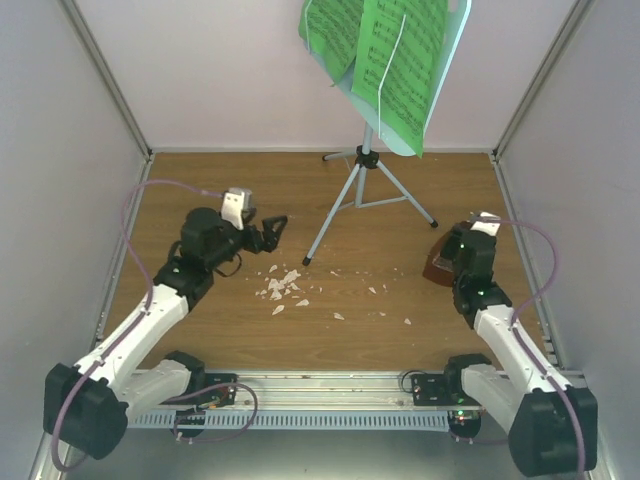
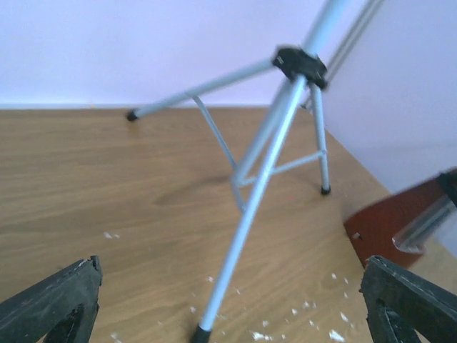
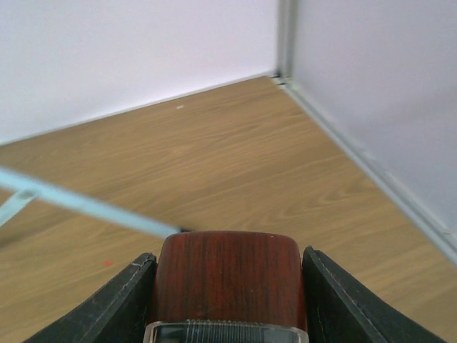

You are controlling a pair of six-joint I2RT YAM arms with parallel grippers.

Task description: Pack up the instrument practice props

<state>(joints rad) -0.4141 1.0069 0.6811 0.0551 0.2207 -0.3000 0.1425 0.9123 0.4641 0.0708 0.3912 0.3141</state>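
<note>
I will next move my right gripper away from the tripod leg and let go of the metronome (image 1: 435, 268) on bare tabletop, which is to the gripper's right in the top view.
The pale blue music stand (image 1: 452, 45) stands at the back centre on silver tripod legs (image 1: 372, 190), with bright green sheet-music pages (image 1: 400, 60) on its desk. My left gripper (image 1: 277, 232) is open and empty, just left of the near tripod leg (image 2: 250, 207), whose foot lies between the fingers in the left wrist view (image 2: 228, 300). My right gripper (image 1: 447, 262) is shut on the reddish-brown and clear metronome (image 1: 435, 268) at the right. In the right wrist view both fingers press its sides (image 3: 227, 279). I cannot tell if it rests on the table.
Small white crumbs (image 1: 283, 287) lie scattered on the wooden table between the arms. White walls with metal corner posts close in the back, left and right. A tripod leg (image 3: 78, 204) ends just beyond the metronome.
</note>
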